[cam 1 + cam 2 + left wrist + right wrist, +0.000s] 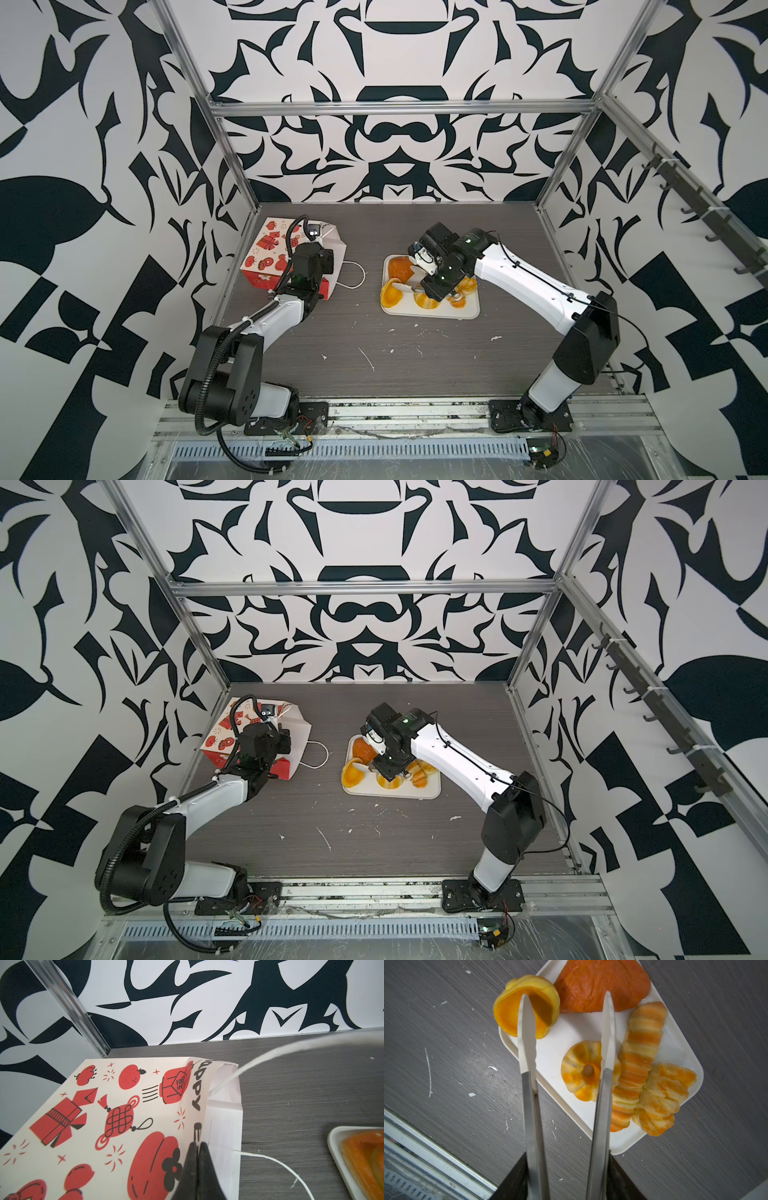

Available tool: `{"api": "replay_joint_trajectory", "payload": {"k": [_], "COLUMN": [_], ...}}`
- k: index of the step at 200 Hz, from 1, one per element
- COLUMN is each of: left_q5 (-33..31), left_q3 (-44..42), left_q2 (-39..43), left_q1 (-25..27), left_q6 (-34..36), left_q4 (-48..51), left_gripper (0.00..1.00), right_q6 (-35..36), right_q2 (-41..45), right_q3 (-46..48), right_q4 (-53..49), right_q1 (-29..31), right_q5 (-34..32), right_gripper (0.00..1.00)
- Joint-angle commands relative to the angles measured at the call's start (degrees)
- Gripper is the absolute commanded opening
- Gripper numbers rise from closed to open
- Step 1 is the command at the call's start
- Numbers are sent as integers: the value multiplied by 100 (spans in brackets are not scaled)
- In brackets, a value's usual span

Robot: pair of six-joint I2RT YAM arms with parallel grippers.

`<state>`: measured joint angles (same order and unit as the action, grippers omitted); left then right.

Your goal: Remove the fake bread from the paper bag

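My right gripper draws back over the tray [571, 1028] next and closes the tongs at the roll on the tray's rim [546, 1008], beyond the gripper, under one tip of the tongs.
The paper bag [270, 253] [222, 739] lies on its side at the back left, its white-lined mouth facing the middle. My left gripper [198, 1144] is shut on the rim of the paper bag [104, 1126] at the mouth. Only the white lining shows of the bag's inside. The fake bread lies on a white tray [571, 1028]: a brown-orange triangle [602, 982], a ring bun [579, 1076], a long twist [639, 1053], one striped roll [664, 1097] and another [512, 1014] on the rim. My right gripper [569, 1159] holds metal tongs [529, 1105], whose white tips stand apart and empty above the tray.
The tray [469, 313] [432, 791] sits at the table's middle right. The bag's white cord handle [353, 274] [270, 1159] trails on the table between bag and tray. Patterned walls and metal posts enclose the back and sides. White scuffs [368, 359] mark the front of the dark table.
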<state>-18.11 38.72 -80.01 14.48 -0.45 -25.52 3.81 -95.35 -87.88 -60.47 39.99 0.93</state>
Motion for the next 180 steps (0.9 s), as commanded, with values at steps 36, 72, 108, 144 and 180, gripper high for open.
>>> {"api": "replay_joint_trajectory", "payload": {"k": [36,72,108,144,180], "left_q5": [37,33,35,-5,-4], "left_q3": [19,22,13,18,17], "left_q2": [29,21,16,23,-6], "left_q1": [-24,-24,-30,-31,-24], "left_q6": [-85,-87,-87,-78,-78], "left_q4": [-142,-142,-138,-135,-142], "left_gripper": [0,0,0,0,0], "right_q6": [251,288,319,304,202], "right_q2": [416,368,326,321,457], "right_q3": [356,488,576,704,915], "right_q4": [697,708,731,679,721], "right_q1": [-162,-211,-228,-228,-230], "right_q5": [866,749,766,944,1034], "right_gripper": [53,53,52,43,35]}}
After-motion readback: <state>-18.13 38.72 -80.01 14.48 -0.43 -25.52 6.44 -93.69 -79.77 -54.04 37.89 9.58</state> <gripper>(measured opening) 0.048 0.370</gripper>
